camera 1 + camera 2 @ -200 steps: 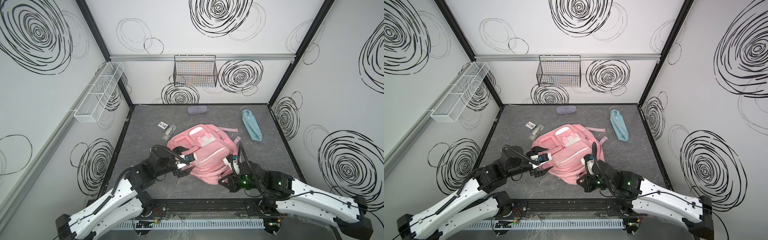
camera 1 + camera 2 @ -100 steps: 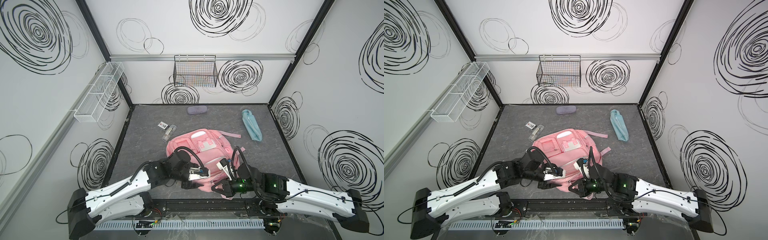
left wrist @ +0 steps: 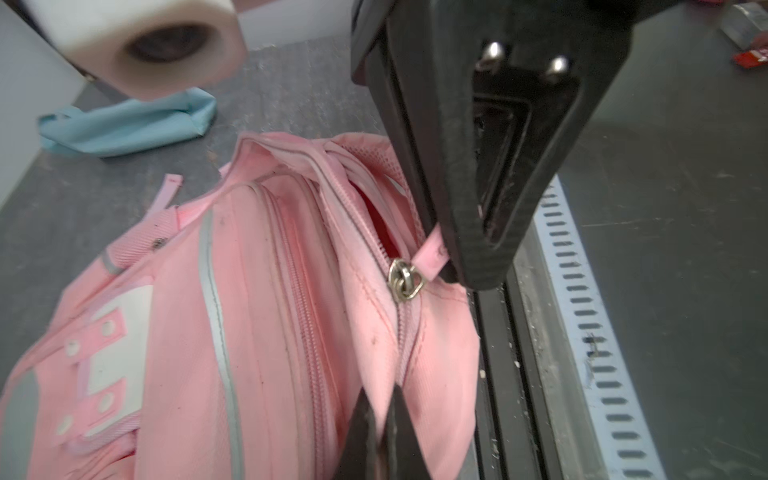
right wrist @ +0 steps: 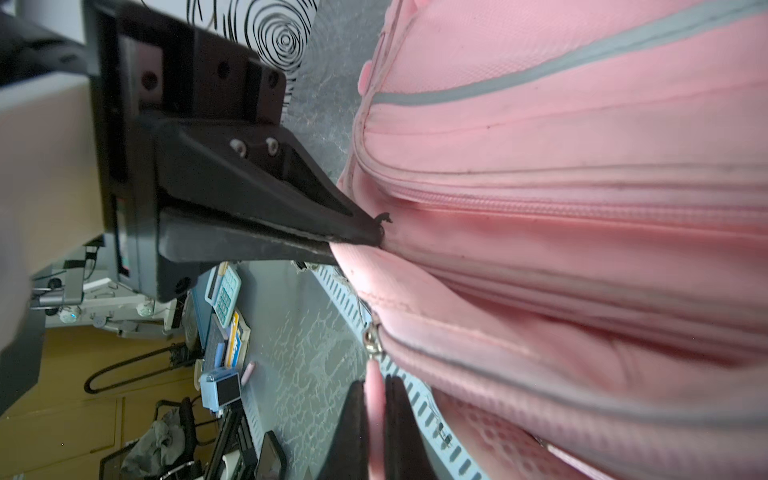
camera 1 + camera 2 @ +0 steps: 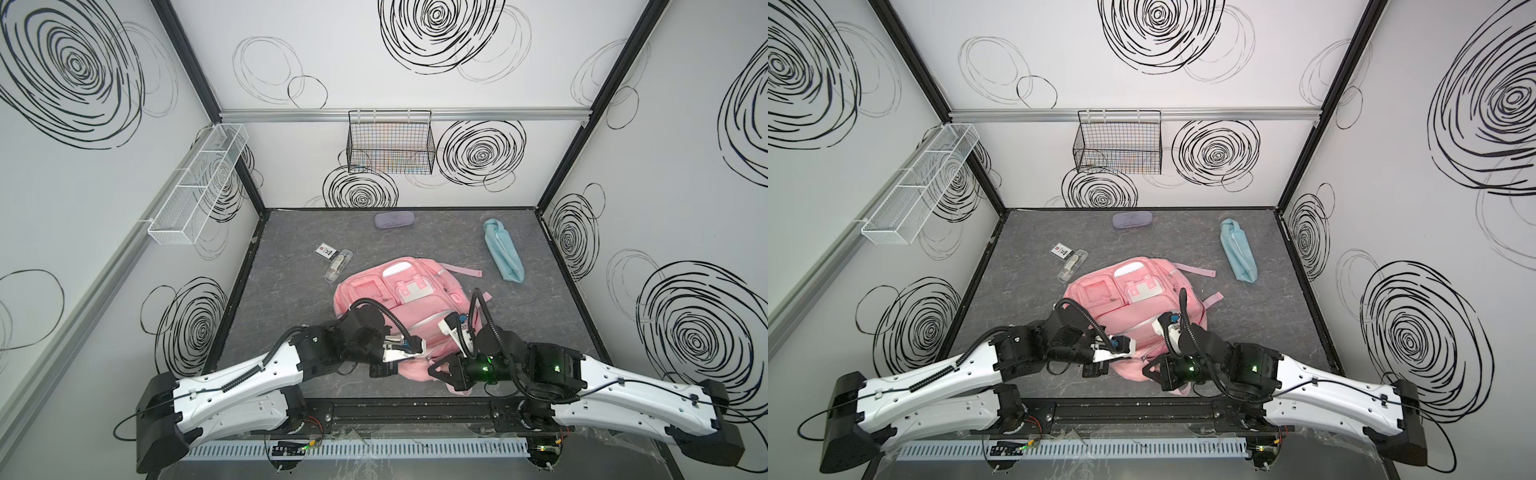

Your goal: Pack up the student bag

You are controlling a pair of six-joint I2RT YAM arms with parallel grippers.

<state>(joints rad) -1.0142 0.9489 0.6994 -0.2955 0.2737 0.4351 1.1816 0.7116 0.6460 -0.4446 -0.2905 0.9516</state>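
Note:
My right gripper holds the zipper's pull tab (image 3: 430, 255). My left gripper has the bag's pink fold (image 3: 382, 387) between its fingers, so next it should move away from the zipper's slider and then let go of the fold.
The pink student bag (image 5: 409, 309) (image 5: 1133, 316) lies face up near the table's front edge. At the bag's near end, my left gripper (image 5: 395, 365) (image 3: 380, 401) is shut on a fold of its pink fabric (image 3: 409, 361) just beside the zip. My right gripper (image 5: 436, 368) (image 4: 376, 388) faces it, shut on the pink zipper pull tab (image 4: 374, 380) (image 3: 430, 255) that hangs from the metal slider (image 3: 405, 280). Behind the slider the zip gapes a little and shows the red lining inside (image 3: 374, 208).
A light-blue pouch (image 5: 503, 255) lies at the right back, a purple case (image 5: 394, 219) by the back wall, a clear packet (image 5: 338, 266) and a small card (image 5: 325, 250) left of the bag. A wire basket (image 5: 390, 143) and a white mesh shelf (image 5: 199, 183) hang on the walls.
The bag has turned and slid towards the front edge. My left gripper came from the bag's left side to its near end and closed on the fabric. The right gripper stayed shut on the pull tab.

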